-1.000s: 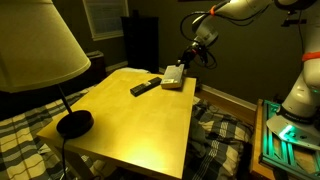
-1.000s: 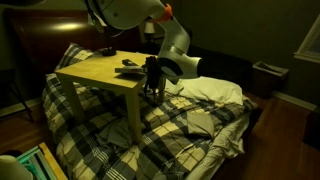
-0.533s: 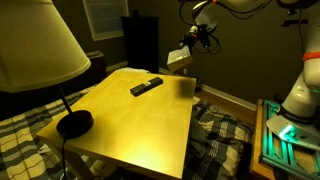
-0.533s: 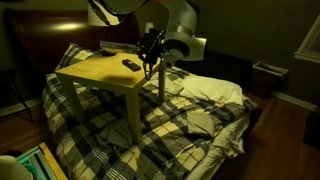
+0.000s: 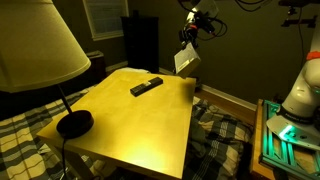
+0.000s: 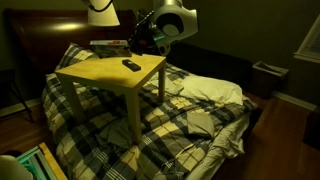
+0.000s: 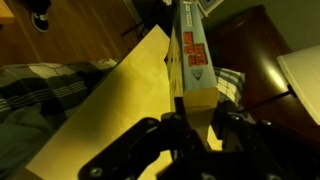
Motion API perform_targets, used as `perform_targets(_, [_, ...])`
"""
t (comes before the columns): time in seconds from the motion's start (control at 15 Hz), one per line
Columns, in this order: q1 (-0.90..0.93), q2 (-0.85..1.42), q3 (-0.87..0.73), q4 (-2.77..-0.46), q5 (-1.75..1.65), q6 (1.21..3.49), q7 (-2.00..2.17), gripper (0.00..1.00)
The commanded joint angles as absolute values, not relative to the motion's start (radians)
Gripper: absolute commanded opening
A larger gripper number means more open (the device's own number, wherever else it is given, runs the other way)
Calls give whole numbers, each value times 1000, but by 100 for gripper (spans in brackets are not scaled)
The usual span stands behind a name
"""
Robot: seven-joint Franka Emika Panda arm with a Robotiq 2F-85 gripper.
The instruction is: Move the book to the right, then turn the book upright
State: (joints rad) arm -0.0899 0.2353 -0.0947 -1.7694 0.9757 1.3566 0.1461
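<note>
Next, my gripper turns and lowers the book [image 5: 184, 60] to release it on the bare tabletop [image 5: 174, 88] beside the black remote, since that clear far corner lies below.
My gripper [image 5: 190, 32] is shut on the book [image 5: 184, 60] and holds it in the air above the far corner of the yellow table [image 5: 150, 115]. The book hangs tilted, almost on edge, clear of the tabletop. In the wrist view the book [image 7: 192, 55] stands out between my fingers [image 7: 198, 125], its pale edge and printed cover showing, with the tabletop [image 7: 110, 110] below. In an exterior view the gripper [image 6: 148, 38] is above the table's [image 6: 100, 70] far side; the book is plain to see there, hanging tilted from the gripper.
A slim black remote [image 5: 146, 87] lies on the table's far part, also seen in an exterior view [image 6: 131, 65]. A lamp with a large shade [image 5: 35, 45] and black base [image 5: 74, 123] stands at the near left corner. A plaid bed [image 6: 190, 120] surrounds the table.
The book lay flat at the table's far edge under my gripper. I have lifted it well above the table, and it now hangs tilted toward upright.
</note>
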Motion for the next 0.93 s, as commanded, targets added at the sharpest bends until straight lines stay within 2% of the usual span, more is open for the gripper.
perform_targets(0.0, [-83,230,-92,-1767,956,1354,179,7])
perform_targets(0.07, [-79,228,-90,-1767,953,1354,184,29])
perform_targets(0.4, [-82,233,-92,-1767,953,1354,180,29])
perform_targets(0.47, [-82,232,-92,-1767,953,1354,180,7])
perform_targets(0.87, [-64,238,-91,-1755,998,1398,459,7])
